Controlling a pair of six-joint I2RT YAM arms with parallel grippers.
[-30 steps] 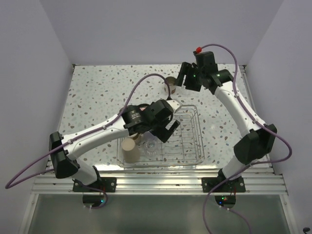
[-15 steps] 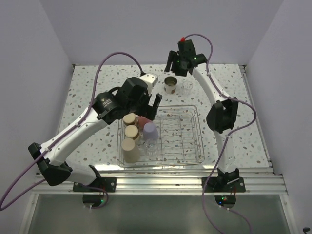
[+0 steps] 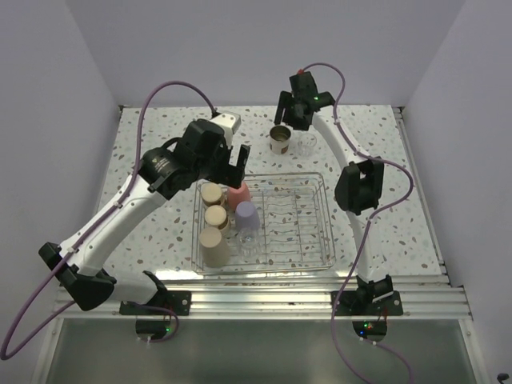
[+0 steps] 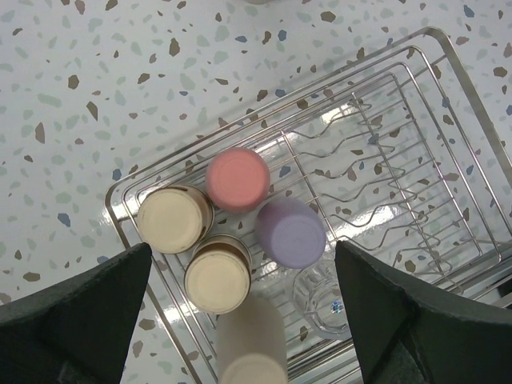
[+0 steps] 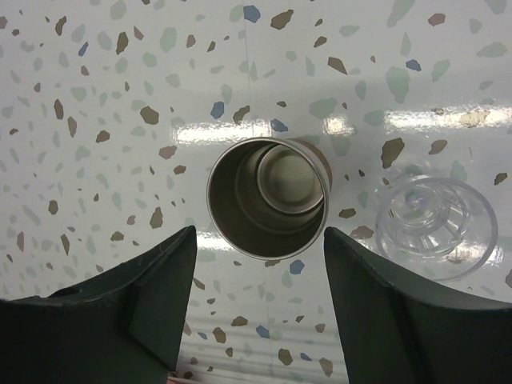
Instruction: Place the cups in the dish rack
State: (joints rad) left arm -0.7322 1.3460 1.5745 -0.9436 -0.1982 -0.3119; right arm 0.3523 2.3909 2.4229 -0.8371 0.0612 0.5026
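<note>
The brown metallic cup's opening is facing up and is open for a finger. I should lower my right gripper astride the side of that cup's rim by the clear cup [image 3: 290,135] and close.
The dish rack [image 3: 308,232] [image 4: 448,96] is a silver wire basket mid-table. Its left end holds two upside-down brown cups [image 4: 174,218] [image 4: 218,274], a red-pink cup [image 4: 237,178], a lavender cup [image 4: 291,232], a tall tan cup [image 4: 252,344] and a clear cup [image 4: 326,296]. My left gripper [image 3: 232,168] [image 4: 242,268] hangs open and empty high above them. Behind the rack, on the table, a brown metallic cup [image 3: 279,139] [image 5: 268,198] stands mouth up beside a clear cup [image 3: 306,142] [image 5: 436,226]. My right gripper [image 3: 290,112] [image 5: 260,268] hovers open above the brown one, touching nothing.
The speckled table [image 3: 160,152] is walled by white panels on the left, back and right. A metal rail [image 3: 264,300] runs along the near edge by the arm bases. The rack's right half [image 3: 300,216] shows only bare wire.
My left gripper has risen and drawn back to the upper left, off the rack, uncovering the cups there. My right gripper has shifted left and back to above the brown cup.
</note>
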